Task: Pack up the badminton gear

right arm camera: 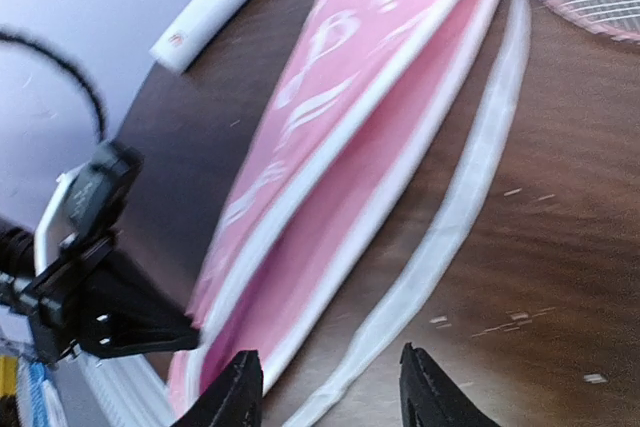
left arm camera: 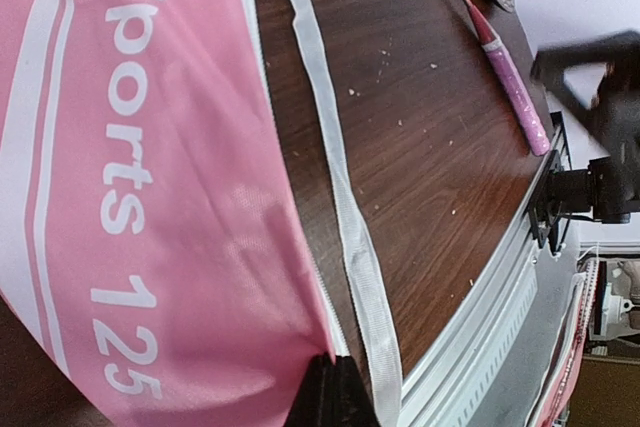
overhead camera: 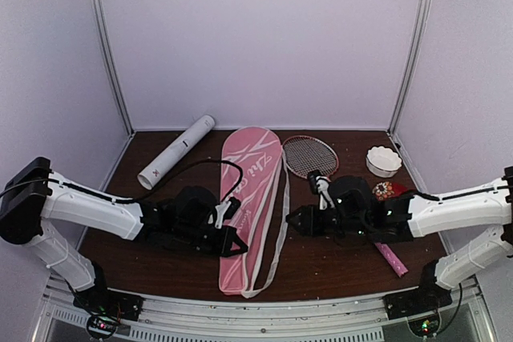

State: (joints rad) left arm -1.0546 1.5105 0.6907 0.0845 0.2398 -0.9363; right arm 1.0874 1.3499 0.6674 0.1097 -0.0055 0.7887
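I should move my right gripper away from the cover and down onto the racquet's stem, as it's below and to the gripper's right in the top view.
The pink cover with white stripes lies lengthwise in the middle of the table. Its side is open, and the pink inside shows in the right wrist view. My left gripper is shut on the edge of the cover's upper flap near its narrow end. To the right of the cover, my right gripper hangs open over the white strap, gripping nothing. A red-framed racquet runs under the right arm, its pink handle sticking out. The long white tube lies at the back left.
A white scalloped round thing, perhaps a shuttlecock, sits at the back right, with a small red patterned dish just in front of it. A black cable loops over the table left of the cover. The table's metal front rail is near.
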